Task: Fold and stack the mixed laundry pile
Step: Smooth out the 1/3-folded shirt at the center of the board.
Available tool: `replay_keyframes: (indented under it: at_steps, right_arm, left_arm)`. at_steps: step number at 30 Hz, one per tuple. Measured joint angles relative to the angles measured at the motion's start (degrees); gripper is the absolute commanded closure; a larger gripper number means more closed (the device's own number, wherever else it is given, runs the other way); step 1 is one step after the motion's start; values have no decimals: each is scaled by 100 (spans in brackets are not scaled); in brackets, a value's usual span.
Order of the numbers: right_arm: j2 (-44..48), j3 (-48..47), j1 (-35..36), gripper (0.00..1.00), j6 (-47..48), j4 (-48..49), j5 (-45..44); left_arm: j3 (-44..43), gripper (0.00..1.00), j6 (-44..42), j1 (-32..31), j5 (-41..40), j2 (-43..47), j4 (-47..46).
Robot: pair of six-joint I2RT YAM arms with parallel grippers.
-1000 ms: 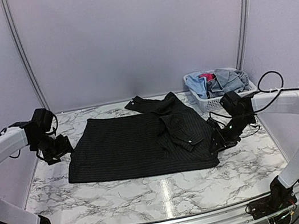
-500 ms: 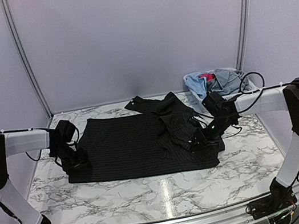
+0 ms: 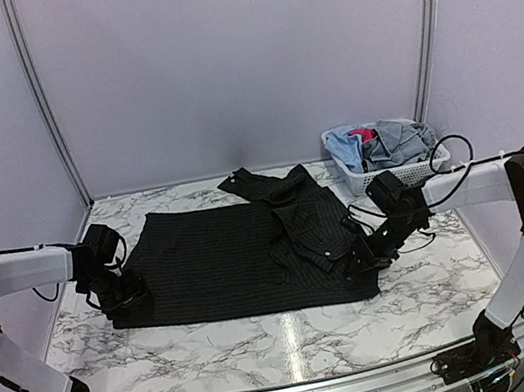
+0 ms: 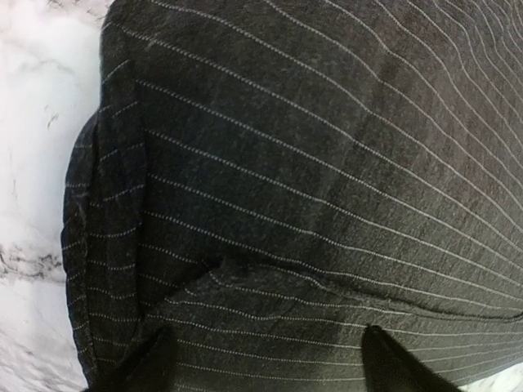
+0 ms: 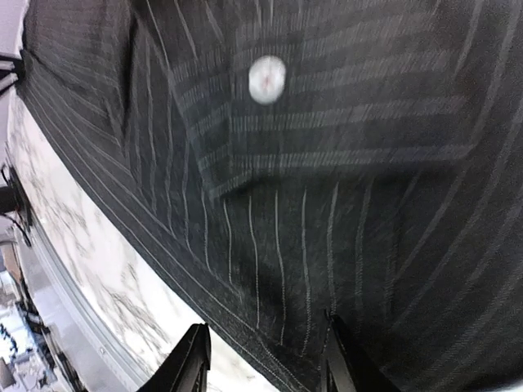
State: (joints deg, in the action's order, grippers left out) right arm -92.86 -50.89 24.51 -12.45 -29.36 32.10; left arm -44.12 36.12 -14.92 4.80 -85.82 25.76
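Next, my right gripper lifts off the hem and reaches outward, then lowers to the edge of the sleeve's buttoned cuff on the shirt.
A large black pinstriped shirt (image 3: pixel 222 259) from the laundry pile lies spread flat on the marble table (image 3: pixel 268 342), with a folded sleeve and collar bunched on its right half. My left gripper (image 3: pixel 121 290) rests on the shirt's left edge. In the left wrist view its jaws (image 4: pixel 274 363) stand wide apart over the pinstriped cloth (image 4: pixel 310 163), pinching nothing. My right gripper (image 3: pixel 364 257) is at the near right corner. Seen from that wrist, it is open (image 5: pixel 265 359) and straddles the hem (image 5: pixel 245 314), one fingertip (image 5: pixel 192 359) over marble. A white button (image 5: pixel 267 79) shows.
A white lattice basket (image 3: pixel 371 180) stands at the back right. It holds light blue (image 3: pixel 346 151), grey-blue (image 3: pixel 399 139) and pink-red (image 3: pixel 363 133) garments. Cables trail by the right arm. Bare marble (image 3: pixel 268 342) runs between the shirt and the metal front rail.
My left gripper came in from the left of the shirt onto its left edge. The right gripper moved from the table's right side onto the shirt's near right corner.
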Motion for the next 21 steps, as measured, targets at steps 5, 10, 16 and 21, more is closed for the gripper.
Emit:
replay_keyframes:
  at_steps: [5,10,16,21]
  right_arm:
    - [-28,-863,-498,53,57,-120,-22]
    - [-584,-1738,-664,53,225,-114,-72]
    - [-1427,-2068,-664,52,424,-284,-146]
    - [-1740,-2098,-643,63,610,-487,-131]
  left_arm:
    - [-474,1,-323,4,70,15,339]
    - [-1405,1,-715,-2,160,15,393]
    - [-1742,1,-938,-20,219,92,455]
    - [-1812,1,-964,-42,221,208,490]
